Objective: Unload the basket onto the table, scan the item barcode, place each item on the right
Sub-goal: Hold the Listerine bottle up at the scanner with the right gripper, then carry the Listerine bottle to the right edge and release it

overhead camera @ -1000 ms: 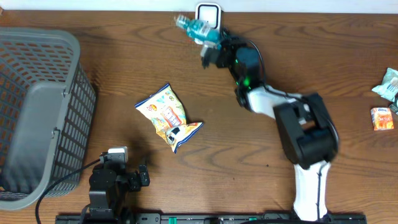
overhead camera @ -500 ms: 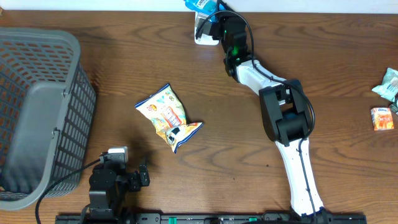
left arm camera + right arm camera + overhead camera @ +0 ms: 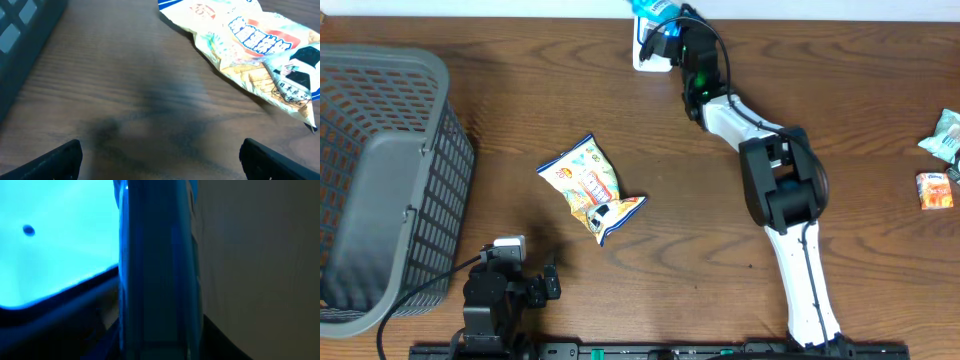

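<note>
The blue item will go to the right in the overhead view and then down with my right gripper, to be released beside the pale packet, as small packets already lie there.
My right gripper [image 3: 667, 24] is shut on a blue translucent item [image 3: 648, 7], held at the table's far edge just above a small white scanner [image 3: 646, 58]. In the right wrist view the blue item [image 3: 159, 265] fills the space between the dark jaws of the right gripper [image 3: 161, 332], lit bright cyan on the left. No barcode can be made out. My left gripper [image 3: 160, 152] stands open low over bare wood near the table's front edge, its left gripper body [image 3: 508, 282] well short of a yellow snack bag [image 3: 590, 187] [image 3: 250, 45].
A large grey mesh basket [image 3: 380, 180] fills the left side. Two small packets, one pale [image 3: 948, 135] and one orange [image 3: 934, 190], lie at the right edge. A black cable [image 3: 420, 300] runs by the left arm's base.
The right arm has stretched toward the far edge, carrying the blue item from beside the scanner to above it. The left arm has not moved.
</note>
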{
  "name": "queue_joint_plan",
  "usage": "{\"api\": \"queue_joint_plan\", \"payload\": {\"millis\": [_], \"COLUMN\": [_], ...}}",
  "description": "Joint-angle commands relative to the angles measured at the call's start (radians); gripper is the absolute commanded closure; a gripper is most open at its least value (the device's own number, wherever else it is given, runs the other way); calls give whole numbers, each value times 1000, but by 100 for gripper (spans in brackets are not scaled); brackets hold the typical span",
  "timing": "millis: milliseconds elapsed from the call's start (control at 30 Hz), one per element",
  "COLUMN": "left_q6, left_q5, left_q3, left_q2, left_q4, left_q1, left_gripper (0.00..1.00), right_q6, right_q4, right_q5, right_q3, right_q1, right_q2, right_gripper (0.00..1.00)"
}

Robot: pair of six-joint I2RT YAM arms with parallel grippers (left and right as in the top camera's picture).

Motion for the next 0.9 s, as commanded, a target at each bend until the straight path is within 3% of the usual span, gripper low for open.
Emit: {"api": "queue_joint_plan", "payload": {"millis": [0, 233, 433, 567, 867], "left_q6": [10, 10, 10, 10, 10], "left_q5": [-13, -13, -13, -13, -13], "left_q3": [-5, -5, -5, -5, -5], "left_q2": [-3, -3, -3, -3, -3], "left_q4": [-20, -20, -20, -20, -20], "left_q1": [-3, -3, -3, -3, -3], "left_gripper": [2, 2, 2, 2, 2], "right_q6": [56, 243, 407, 524, 572], "right_q4": [-108, -568, -917, -1004, -1018], "right_q5": [162, 219, 160, 113, 108], "right_q3": [41, 41, 26, -8, -126], "right_q1": [-62, -203, -377, -504, -712], "right_q2": [-194, -332, -345, -345, -345], "right_gripper": [99, 99, 99, 99, 98]}}
